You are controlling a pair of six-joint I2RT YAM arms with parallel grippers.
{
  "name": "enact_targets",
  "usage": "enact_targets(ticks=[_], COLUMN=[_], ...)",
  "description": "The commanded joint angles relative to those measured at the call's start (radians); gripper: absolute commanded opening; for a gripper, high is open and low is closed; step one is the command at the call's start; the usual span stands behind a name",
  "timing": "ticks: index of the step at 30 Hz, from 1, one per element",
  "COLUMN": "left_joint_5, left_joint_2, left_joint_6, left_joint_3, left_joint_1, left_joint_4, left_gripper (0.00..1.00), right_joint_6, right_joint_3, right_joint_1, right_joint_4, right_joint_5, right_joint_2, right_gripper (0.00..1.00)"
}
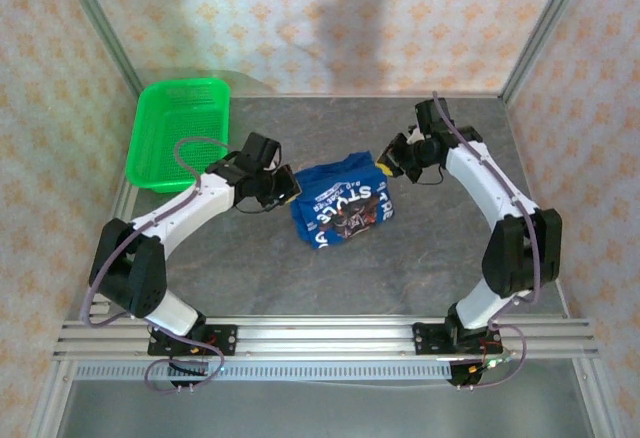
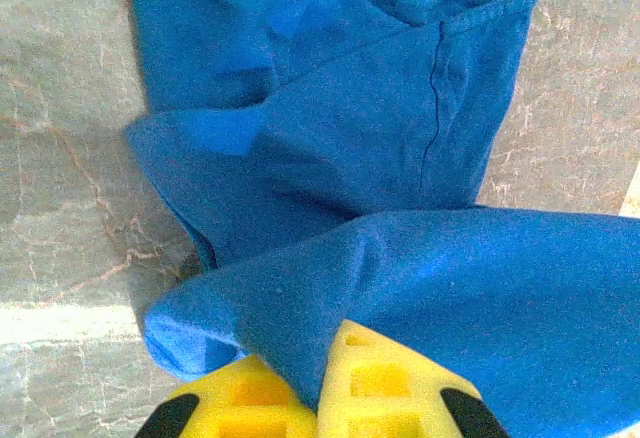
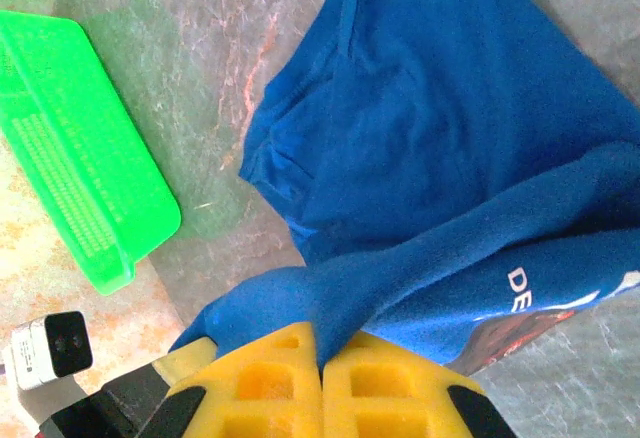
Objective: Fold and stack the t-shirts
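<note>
My left gripper moves outward and down next, over the blue layer lying beyond it, and releases the fold there, since that layer still shows uncovered.
A royal-blue t-shirt (image 1: pixel 342 206) with white lettering and a brown picture lies bunched in the middle of the grey table, print side up. My left gripper (image 1: pixel 288 187) is at its left edge, shut on a fold of the blue cloth (image 2: pixel 300 328) that runs between the yellow fingers (image 2: pixel 385 383). At the shirt's upper right corner, my right gripper (image 1: pixel 385 165) is shut on another fold (image 3: pixel 330 303) pinched between its yellow fingers (image 3: pixel 260 378). In the right wrist view part of the white lettering (image 3: pixel 520 283) shows.
A green plastic basket (image 1: pixel 180 130) stands at the back left of the table; its side (image 3: pixel 70 148) shows in the right wrist view. Patterned walls with metal posts close in the table. A rail (image 1: pixel 320 338) runs along the near edge.
</note>
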State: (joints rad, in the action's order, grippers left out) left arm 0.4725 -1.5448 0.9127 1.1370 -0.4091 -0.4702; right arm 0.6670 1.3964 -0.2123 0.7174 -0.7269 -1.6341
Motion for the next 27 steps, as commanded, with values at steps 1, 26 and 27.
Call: enact_targets(ticks=[1,26,27], left_joint_5=[0.03,0.128,0.126], left_joint_2=[-0.028,-0.407,-0.413], left_joint_6=[-0.04,-0.045,-0.037], left_joint_3=[0.047,0.27,0.292], left_joint_1=[0.029,0.186,0.187], left_joint_4=[0.027,0.14,0.139], left_gripper=[0.0,0.38,0.48], right_joint_6=[-0.027,-0.045,-0.043], right_joint_3=[0.067,0.441,0.46], right_joint_1=[0.018,0.067,0.075], right_joint_4=[-0.019,-0.017,-0.025], right_joint_5=[-0.02,-0.036,-0.037], right_joint_2=[-0.044,-0.536,-0.554], right_gripper=[0.0,0.36,0.42])
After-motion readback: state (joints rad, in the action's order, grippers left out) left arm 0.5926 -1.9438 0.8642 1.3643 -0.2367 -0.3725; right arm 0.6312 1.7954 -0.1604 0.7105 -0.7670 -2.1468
